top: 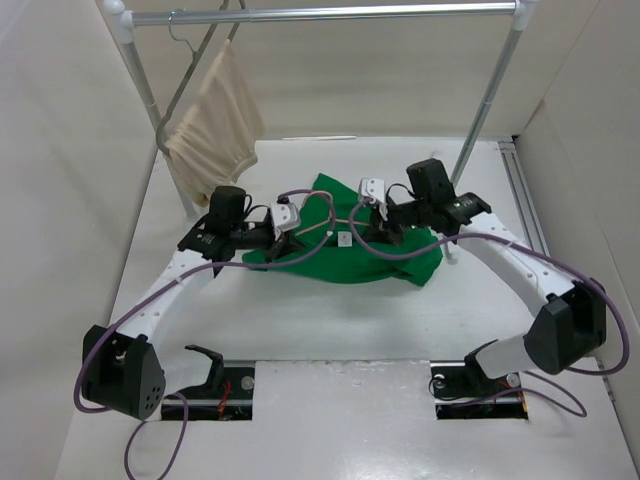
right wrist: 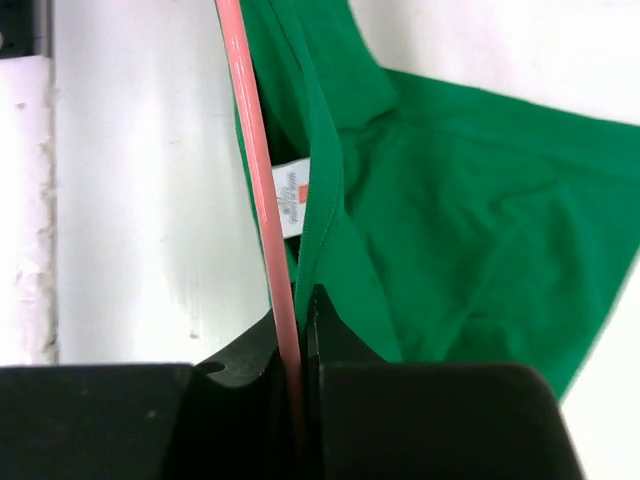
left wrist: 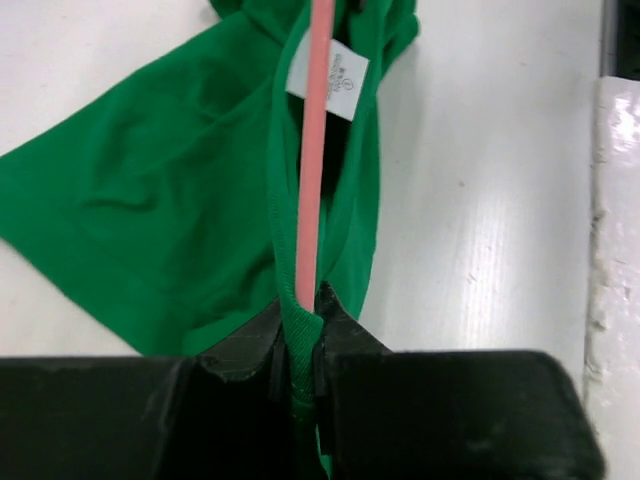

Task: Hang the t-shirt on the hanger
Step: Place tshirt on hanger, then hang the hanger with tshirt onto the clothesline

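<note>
Next, my right gripper lifts the hanger up and outward onto the bare end of the metal clothes bar [top: 490,10], which lies above and outward of it, and releases.
The green t-shirt [top: 345,250] lies crumpled on the white table between both arms. In the left wrist view my left gripper [left wrist: 300,302] is shut on the ribbed collar of the t-shirt [left wrist: 160,200]. The pink hanger [left wrist: 312,150] runs straight up through the neck opening, past the white tag [left wrist: 336,75]. In the right wrist view my right gripper [right wrist: 303,300] is shut on a pink rod of the hanger [right wrist: 258,170], right beside the edge of the t-shirt [right wrist: 470,220] and its tag [right wrist: 290,200]. Seen from above, the left gripper [top: 296,232] and right gripper [top: 374,216] face each other over the neck.
A metal clothes rail [top: 340,14] spans the back on two poles [top: 488,100]. A grey hanger with a beige cloth [top: 215,125] hangs at its left end. White walls close in both sides. Two cut-outs [top: 225,390] sit by the arm bases.
</note>
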You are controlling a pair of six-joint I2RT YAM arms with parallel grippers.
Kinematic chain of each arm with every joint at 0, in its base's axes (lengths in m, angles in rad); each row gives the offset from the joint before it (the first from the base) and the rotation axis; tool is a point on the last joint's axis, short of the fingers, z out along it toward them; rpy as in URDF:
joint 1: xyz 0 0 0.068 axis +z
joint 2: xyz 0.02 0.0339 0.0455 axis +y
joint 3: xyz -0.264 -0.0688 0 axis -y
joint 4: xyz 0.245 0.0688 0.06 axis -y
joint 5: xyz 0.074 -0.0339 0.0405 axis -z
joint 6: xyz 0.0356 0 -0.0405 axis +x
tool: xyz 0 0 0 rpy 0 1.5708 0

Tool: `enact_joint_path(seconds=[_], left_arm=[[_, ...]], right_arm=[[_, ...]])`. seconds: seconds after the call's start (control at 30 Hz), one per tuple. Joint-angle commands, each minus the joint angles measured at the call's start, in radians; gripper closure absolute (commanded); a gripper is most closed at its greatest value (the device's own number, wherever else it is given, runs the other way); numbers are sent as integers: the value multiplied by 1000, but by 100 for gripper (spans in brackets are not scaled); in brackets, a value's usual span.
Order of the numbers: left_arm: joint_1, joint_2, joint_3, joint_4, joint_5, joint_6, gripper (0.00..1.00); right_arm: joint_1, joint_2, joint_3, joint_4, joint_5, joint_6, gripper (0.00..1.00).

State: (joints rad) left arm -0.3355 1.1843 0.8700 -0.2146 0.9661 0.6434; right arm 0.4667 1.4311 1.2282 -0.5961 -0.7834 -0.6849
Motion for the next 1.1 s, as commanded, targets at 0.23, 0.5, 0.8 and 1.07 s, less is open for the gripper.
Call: enact_joint_path(seconds=[0.23, 0.5, 0.8, 1.07], left_arm=[[-14, -32, -17, 129, -187, -131, 47], [-14, 1, -17, 96, -296, -123, 30], [-14, -99, -17, 239, -130, -266, 0], [-14, -163, -28, 423, -138, -499, 0]], right_arm=[[6, -253, -77, 232, 42, 99, 100], [-36, -337, -90, 251, 81, 160, 100], [-246, -366, -142, 237, 292, 246, 100], [-292, -367, -24, 193, 404, 341, 100]])
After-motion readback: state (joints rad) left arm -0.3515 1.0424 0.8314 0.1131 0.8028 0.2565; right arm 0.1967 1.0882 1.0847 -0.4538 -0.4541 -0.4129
